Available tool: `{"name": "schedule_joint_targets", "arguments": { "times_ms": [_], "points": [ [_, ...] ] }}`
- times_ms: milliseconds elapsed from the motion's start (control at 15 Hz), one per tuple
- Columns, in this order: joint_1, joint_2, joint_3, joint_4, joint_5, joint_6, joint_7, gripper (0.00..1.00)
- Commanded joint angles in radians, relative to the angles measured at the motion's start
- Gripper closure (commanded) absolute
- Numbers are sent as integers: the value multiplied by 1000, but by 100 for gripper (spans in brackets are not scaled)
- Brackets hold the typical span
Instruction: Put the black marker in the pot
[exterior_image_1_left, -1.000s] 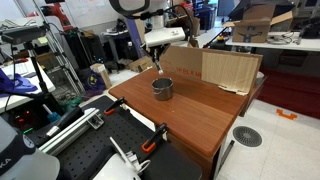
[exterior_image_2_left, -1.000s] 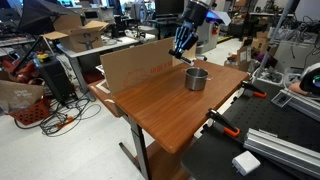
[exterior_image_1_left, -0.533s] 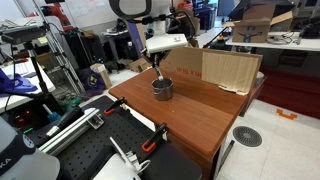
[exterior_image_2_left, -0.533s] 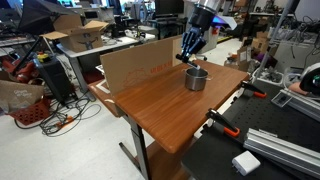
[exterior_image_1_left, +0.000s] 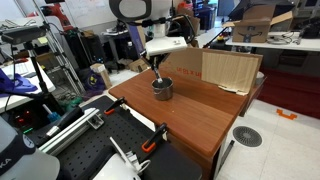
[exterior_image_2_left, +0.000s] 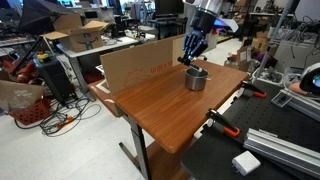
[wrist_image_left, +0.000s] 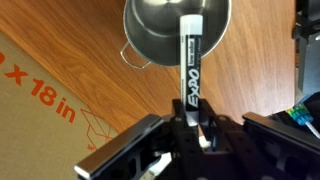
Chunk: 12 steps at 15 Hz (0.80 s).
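Note:
My gripper lowers the black marker a little next and moves it farther over the pot's opening (exterior_image_1_left: 162, 83) (wrist_image_left: 178, 16).
The grey metal pot (exterior_image_1_left: 162, 89) stands on the wooden table (exterior_image_1_left: 200, 115) and shows in both exterior views (exterior_image_2_left: 197, 78). In the wrist view the pot (wrist_image_left: 152, 32) lies right below, its inside open. My gripper (wrist_image_left: 188, 128) is shut on the black marker (wrist_image_left: 188, 70), which points down with its white end over the pot's mouth. In both exterior views the gripper (exterior_image_1_left: 158, 70) (exterior_image_2_left: 188, 58) hangs just above the pot's rim. The marker shows there too.
A flattened brown cardboard box (exterior_image_1_left: 215, 68) stands along the table's far edge, close behind the pot; it also shows in an exterior view (exterior_image_2_left: 135, 65). Clamps (exterior_image_1_left: 152, 140) grip a black board's edge. Benches with equipment (exterior_image_2_left: 280, 130) surround the table.
My gripper with the marker has moved down, from higher above the pot to just over its mouth. The pot has not moved.

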Motion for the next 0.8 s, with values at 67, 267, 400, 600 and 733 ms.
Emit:
{"name": "schedule_joint_targets", "arguments": {
  "times_ms": [67,267,400,600,733],
  "points": [
    [19,37,-23,32,19,-21,-21,95],
    [17,64,-26,48,3,-21,-3,95],
    [15,82,-28,61,-6,-22,7,95],
    [12,109,-31,82,-18,-27,22,95],
    [10,122,-32,93,-23,-28,29,95]
  ]
}}
